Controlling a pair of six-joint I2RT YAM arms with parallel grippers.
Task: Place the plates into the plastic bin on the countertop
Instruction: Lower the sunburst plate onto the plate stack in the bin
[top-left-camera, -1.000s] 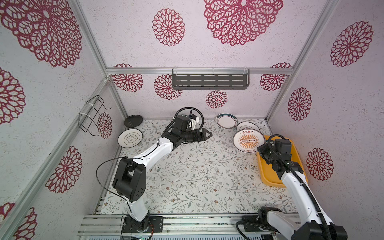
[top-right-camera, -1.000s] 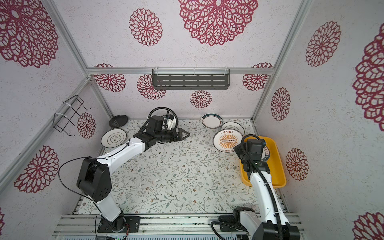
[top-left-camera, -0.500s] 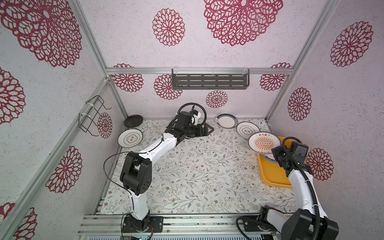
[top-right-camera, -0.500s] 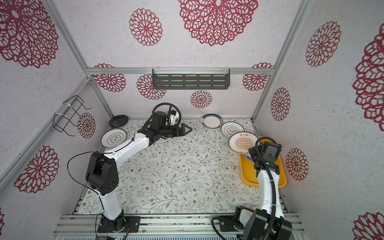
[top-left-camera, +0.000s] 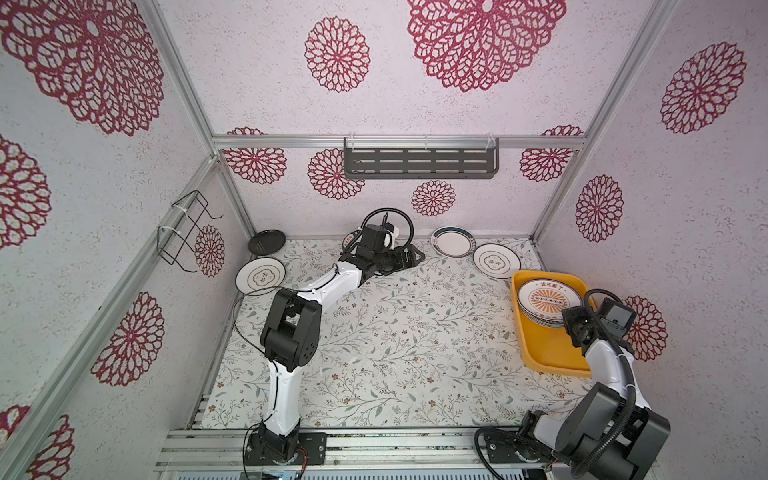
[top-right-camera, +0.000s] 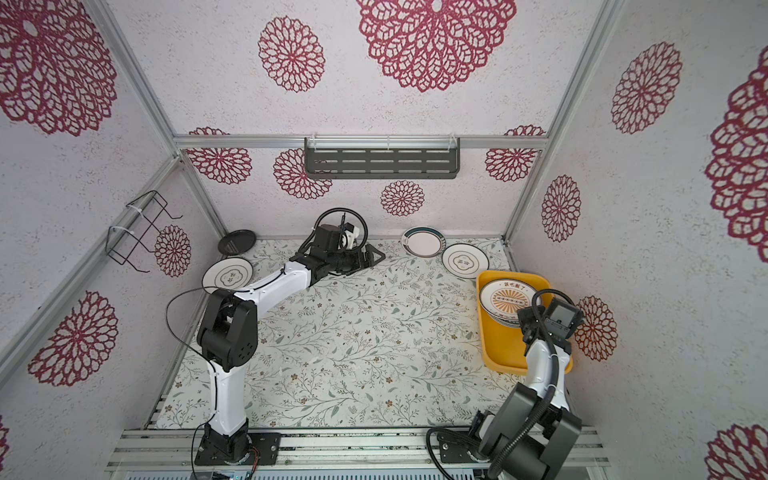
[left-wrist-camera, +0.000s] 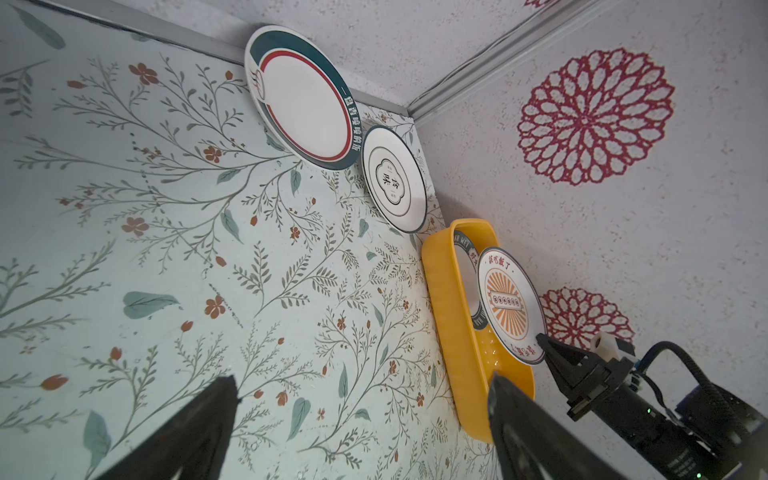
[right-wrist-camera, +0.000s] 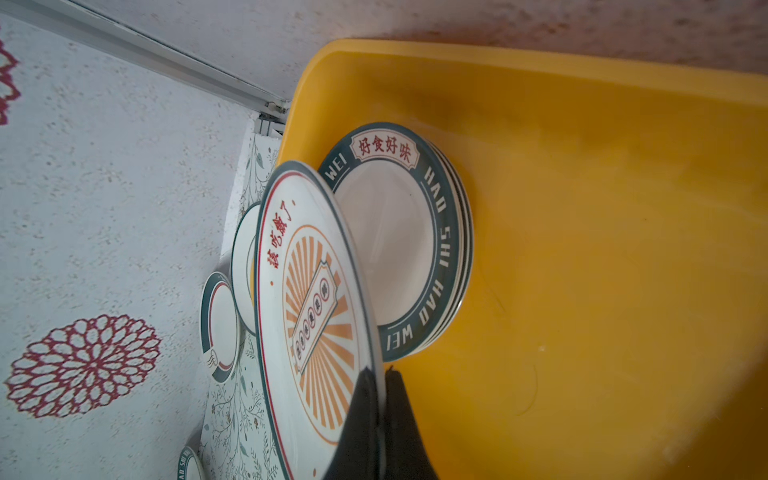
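The right gripper brings the tilted orange sunburst plate down into the bin next, onto the teal-rimmed stack (top-left-camera: 542, 321) (right-wrist-camera: 397, 244) below it, then releases the plate's rim.
The yellow plastic bin (top-left-camera: 548, 349) (right-wrist-camera: 602, 249) sits at the countertop's right edge with a stack of teal-rimmed plates (right-wrist-camera: 399, 249) inside. My right gripper (right-wrist-camera: 379, 374) (top-left-camera: 568, 321) is shut on the rim of an orange sunburst plate (right-wrist-camera: 307, 299) (top-left-camera: 548, 297), which hangs tilted just above that stack. My left gripper (left-wrist-camera: 363, 378) (top-left-camera: 415, 255) stands open and empty over the back of the countertop (top-left-camera: 395, 332). Loose plates: a teal-rimmed one (top-left-camera: 453, 242), a line-motif one (top-left-camera: 496, 260), another line-motif one (top-left-camera: 261, 275), and a black one (top-left-camera: 267, 242).
A dark grey slotted shelf (top-left-camera: 419, 163) hangs on the back wall. A black wire rack (top-left-camera: 187, 232) is fixed to the left wall. One more plate edge (top-left-camera: 348, 239) peeks out behind the left wrist.
My right gripper has carried the sunburst plate rightward from beside the bin to over the stack inside it. My left arm has stretched a little further toward the back right, still open.
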